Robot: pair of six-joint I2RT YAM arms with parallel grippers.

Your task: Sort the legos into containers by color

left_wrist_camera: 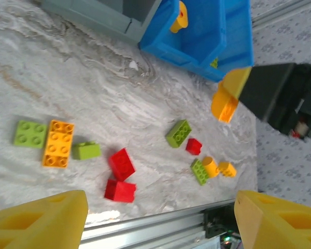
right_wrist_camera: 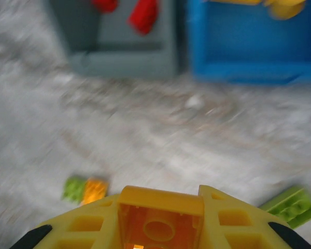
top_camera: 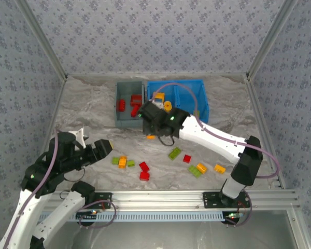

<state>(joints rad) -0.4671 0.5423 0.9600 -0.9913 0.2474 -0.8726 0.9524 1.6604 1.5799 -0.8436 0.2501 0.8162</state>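
Note:
I need to carry the orange lego in my right gripper outward and over the blue bin's section with orange legos and release it, because its color matches there.
My right gripper (top_camera: 151, 136) is shut on an orange lego (right_wrist_camera: 160, 218), held above the table just in front of the gray bin (top_camera: 125, 122). That held lego (left_wrist_camera: 225, 98) also hangs in the left wrist view. The gray bin holds red legos (top_camera: 135, 100). The left compartment of the blue bin (top_camera: 202, 111) holds orange legos (top_camera: 161, 98). Loose legos lie on the table: a green and orange group (top_camera: 123, 162), two red ones (top_camera: 144, 170), a green one (top_camera: 174, 153) and a small red one (top_camera: 187, 158). My left gripper (top_camera: 103, 149) hangs open over the near left, its fingers (left_wrist_camera: 41, 220) wide apart.
More loose legos lie near the right arm: a green one (top_camera: 195, 171) and two orange ones (top_camera: 201, 167) (top_camera: 219, 168). An aluminium rail (top_camera: 160, 197) runs along the near table edge. Patterned walls close in the back and sides.

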